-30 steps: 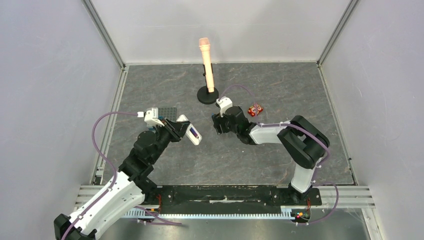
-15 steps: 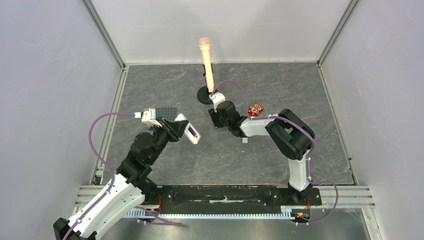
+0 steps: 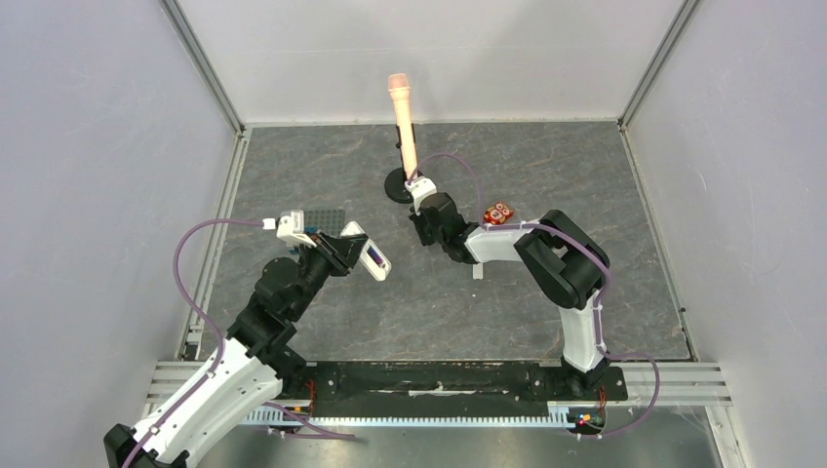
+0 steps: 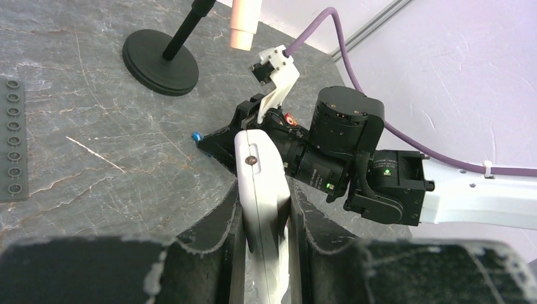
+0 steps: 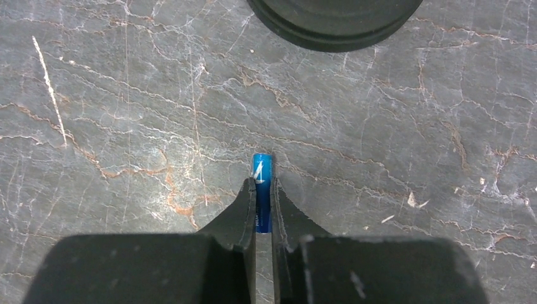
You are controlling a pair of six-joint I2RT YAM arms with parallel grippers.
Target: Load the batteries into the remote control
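Next, my right gripper rises off the tabletop and brings the blue battery into the remote's open compartment (image 3: 374,255) to release it, since that compartment lies uncovered.
My left gripper (image 3: 348,251) is shut on the white remote control (image 3: 369,256) and holds it above the table's left middle. In the left wrist view the remote (image 4: 259,180) stands edge-on between the two fingers (image 4: 215,244), its end pointing toward the right arm. My right gripper (image 5: 263,185) is down on the table just in front of the black stand base, shut on a small blue battery (image 5: 262,166). The battery's end sticks out past the fingertips. From above, the right gripper (image 3: 422,237) hides the battery. Its blue tip (image 4: 197,136) shows in the left wrist view.
A peach microphone-like prop (image 3: 402,107) stands on a round black base (image 3: 401,187) at the back middle. A small red block (image 3: 499,213) lies right of the right wrist. A grey studded plate (image 3: 328,218) sits behind the left gripper. A small white piece (image 3: 478,275) lies under the right forearm.
The right gripper has moved slightly left and back, lowered to the table and closed on the blue battery. The left arm and the remote have stayed in place.
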